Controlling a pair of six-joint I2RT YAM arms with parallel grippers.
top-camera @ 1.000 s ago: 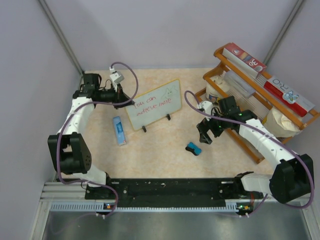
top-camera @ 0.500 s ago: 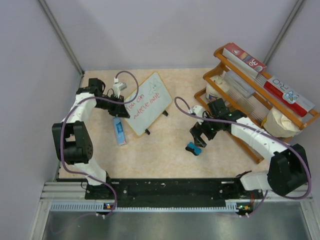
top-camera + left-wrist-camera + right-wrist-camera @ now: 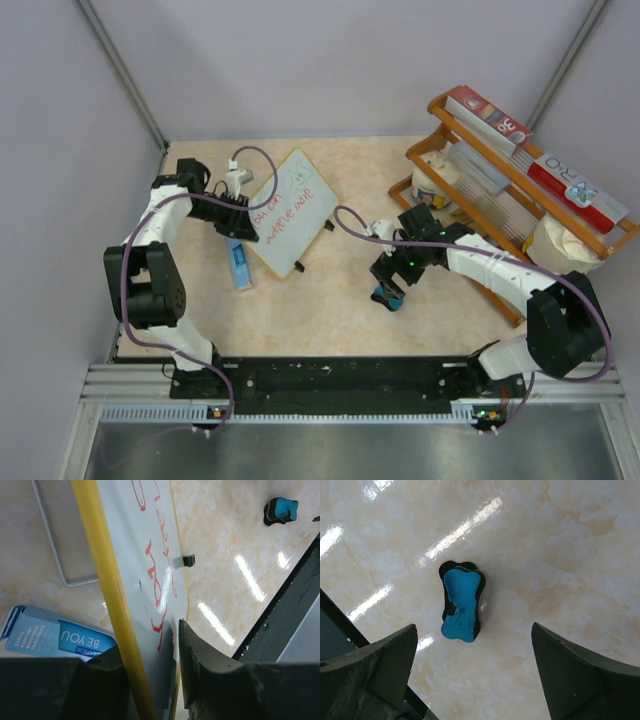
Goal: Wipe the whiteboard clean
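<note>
The eraser's narrow middle (image 3: 388, 298) (image 3: 462, 601) is slimmer than the gap between the right gripper's fingers, so the right gripper will next move down onto it and close its fingers across it.
The whiteboard (image 3: 290, 212), white with a pale yellow frame, black feet and red writing, stands turned at a slant at the table's back left. My left gripper (image 3: 240, 222) is shut on its left edge; in the left wrist view the frame (image 3: 107, 590) runs between my two fingers. The blue-black eraser (image 3: 388, 296) lies on the table right of centre; it also shows in the left wrist view (image 3: 281, 511) and in the right wrist view (image 3: 462, 604). My right gripper (image 3: 390, 280) is open just above the eraser, which lies ahead of the wide-apart fingers.
A narrow blue toothpaste box (image 3: 238, 262) lies flat beside the board's left end, also in the left wrist view (image 3: 55, 635). A wooden rack (image 3: 470, 260) with boxes and bags fills the right side. The black base rail (image 3: 340, 375) runs along the near edge.
My left gripper has swung the whiteboard round, its right end now farther back. My right gripper has moved left and down to just over the eraser.
</note>
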